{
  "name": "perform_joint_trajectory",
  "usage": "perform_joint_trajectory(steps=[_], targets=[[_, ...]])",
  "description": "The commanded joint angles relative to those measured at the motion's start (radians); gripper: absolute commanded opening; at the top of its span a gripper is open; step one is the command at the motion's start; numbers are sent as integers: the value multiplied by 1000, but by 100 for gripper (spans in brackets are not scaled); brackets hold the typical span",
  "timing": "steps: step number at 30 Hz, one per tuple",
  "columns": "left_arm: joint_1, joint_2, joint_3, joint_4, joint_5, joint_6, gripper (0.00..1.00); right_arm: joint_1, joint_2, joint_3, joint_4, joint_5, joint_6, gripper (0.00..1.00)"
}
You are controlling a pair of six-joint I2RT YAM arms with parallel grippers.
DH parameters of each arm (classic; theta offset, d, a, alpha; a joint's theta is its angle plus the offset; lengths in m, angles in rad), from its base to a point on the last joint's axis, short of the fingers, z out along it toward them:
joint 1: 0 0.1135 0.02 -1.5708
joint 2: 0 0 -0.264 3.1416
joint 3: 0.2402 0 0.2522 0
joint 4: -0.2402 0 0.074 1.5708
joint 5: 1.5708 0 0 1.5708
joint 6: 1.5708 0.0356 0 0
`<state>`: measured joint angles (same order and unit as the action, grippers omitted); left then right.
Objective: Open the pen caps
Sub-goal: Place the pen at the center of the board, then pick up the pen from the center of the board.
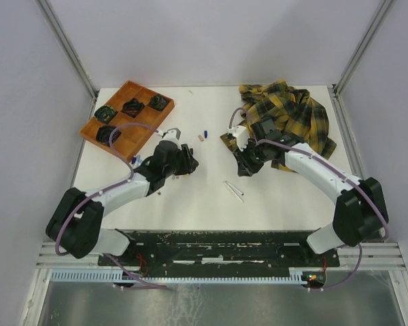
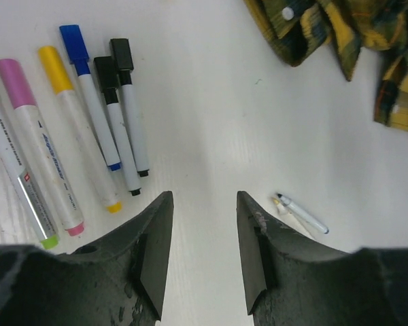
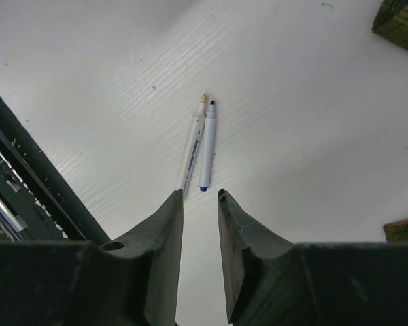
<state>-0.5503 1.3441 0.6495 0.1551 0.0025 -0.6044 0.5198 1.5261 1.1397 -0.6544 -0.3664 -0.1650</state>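
My left gripper goes left in its wrist view and down onto the end black-capped marker's body point(image 2: 135, 129) next. That body lies below on that side, bordering open table.
Several capped markers lie side by side in the left wrist view, with a pink cap point(image 2: 12, 73), a yellow cap point(image 2: 53, 65), a blue cap point(image 2: 73, 38) and two black caps point(image 2: 120, 53). My left gripper point(image 2: 204, 204) is open and empty, low over the table just right of them; it also shows in the top view point(image 1: 185, 163). Two uncapped white markers point(image 3: 202, 146) lie together just ahead of my right gripper point(image 3: 200, 197), which is open by a narrow gap and empty. The same pair shows in the top view point(image 1: 233, 191), with my right gripper point(image 1: 242, 165) up and right of it.
An orange compartment tray point(image 1: 137, 92) holding dark items sits at the back left. A yellow plaid shirt point(image 1: 289, 112) lies at the back right, close behind the right arm. Small blue and pinkish pieces point(image 1: 204, 134) lie between the arms. The black rail point(image 3: 27, 190) edges the table's near side.
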Motion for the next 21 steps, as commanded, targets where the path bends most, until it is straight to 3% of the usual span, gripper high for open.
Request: perform_joint_trajectory(steps=[1,8,15,21], targets=[[-54,100,152,-195,-172,71,47,-38,-96,43,-31,-119,-69,34],[-120,299,406,-435,-381,133,36,-65,-145,38,-28,-142,-73,34],[-123,443,587,-558,-443,189,28,-70,-146,39,-31,-151,-74,35],[-123,540,693,-605,-475,229,27,-73,-143,36,-28,-153,-76,35]])
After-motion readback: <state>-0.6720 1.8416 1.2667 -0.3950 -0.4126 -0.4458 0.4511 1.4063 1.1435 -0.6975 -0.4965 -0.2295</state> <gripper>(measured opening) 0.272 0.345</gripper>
